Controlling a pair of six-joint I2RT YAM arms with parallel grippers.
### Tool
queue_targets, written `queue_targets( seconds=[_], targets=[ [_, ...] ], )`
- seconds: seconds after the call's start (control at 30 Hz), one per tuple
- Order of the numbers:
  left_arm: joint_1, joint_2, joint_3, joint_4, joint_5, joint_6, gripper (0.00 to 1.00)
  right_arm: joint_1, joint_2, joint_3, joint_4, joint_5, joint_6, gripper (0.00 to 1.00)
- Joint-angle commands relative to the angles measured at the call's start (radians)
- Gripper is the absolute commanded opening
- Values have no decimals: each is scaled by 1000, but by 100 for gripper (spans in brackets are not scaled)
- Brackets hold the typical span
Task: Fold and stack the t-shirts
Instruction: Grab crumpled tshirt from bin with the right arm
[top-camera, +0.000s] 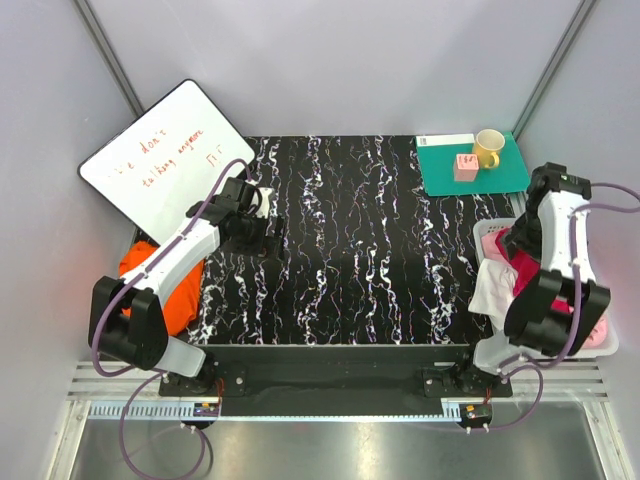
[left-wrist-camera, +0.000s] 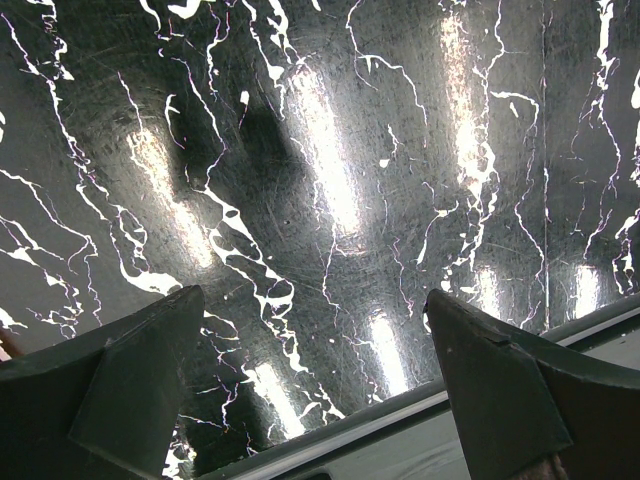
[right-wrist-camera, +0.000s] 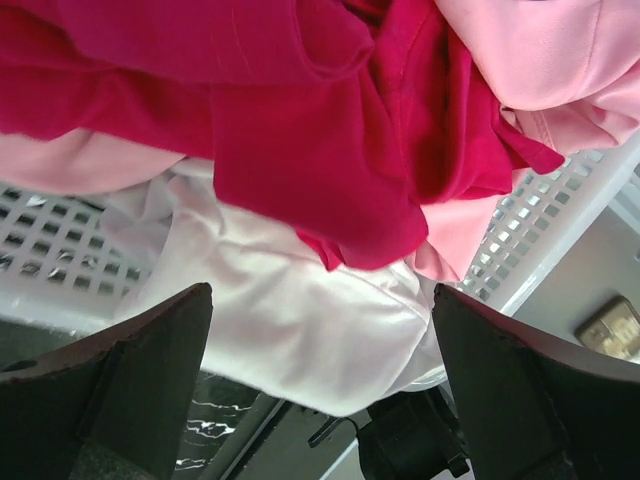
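My right gripper moves down onto its loose flap (right-wrist-camera: 345, 222) next and closes on it, since the magenta-red t-shirt (right-wrist-camera: 300, 130) lies uppermost in the basket, overlapping the white shirt.
A magenta-red t-shirt (right-wrist-camera: 300, 130) lies crumpled in a white lattice basket (top-camera: 490, 236) at the table's right edge, over pale pink (right-wrist-camera: 540, 60) and white (right-wrist-camera: 300, 310) shirts. The white one hangs over the basket's side. My right gripper (right-wrist-camera: 320, 320) is open and empty just above this pile; it shows in the top view (top-camera: 520, 235) over the basket. An orange t-shirt (top-camera: 150, 275) lies off the table's left edge, under my left arm. My left gripper (left-wrist-camera: 310, 330) is open and empty over bare black marbled tabletop (left-wrist-camera: 330, 150) near the left edge (top-camera: 265, 230).
A tilted whiteboard (top-camera: 165, 160) with red writing stands at the back left. A green mat (top-camera: 440, 170) at the back right holds a yellow mug (top-camera: 488, 148) and a small pink block (top-camera: 465, 167). Grey walls enclose the table.
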Motion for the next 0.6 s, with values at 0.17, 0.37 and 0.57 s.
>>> queue_targets(
  seconds=[0.17,0.37,0.57],
  targets=[
    [-4,-37,36,13,-1,14,99,-44,162,8,-140,110,48,100],
    [-4,-36,37,11,-14,14,99,-78,208,-39,-63,109,18,95],
    [-4,-28,46,7,-20,17,99,-78,200,-18,-17,10,-36,0]
  ],
)
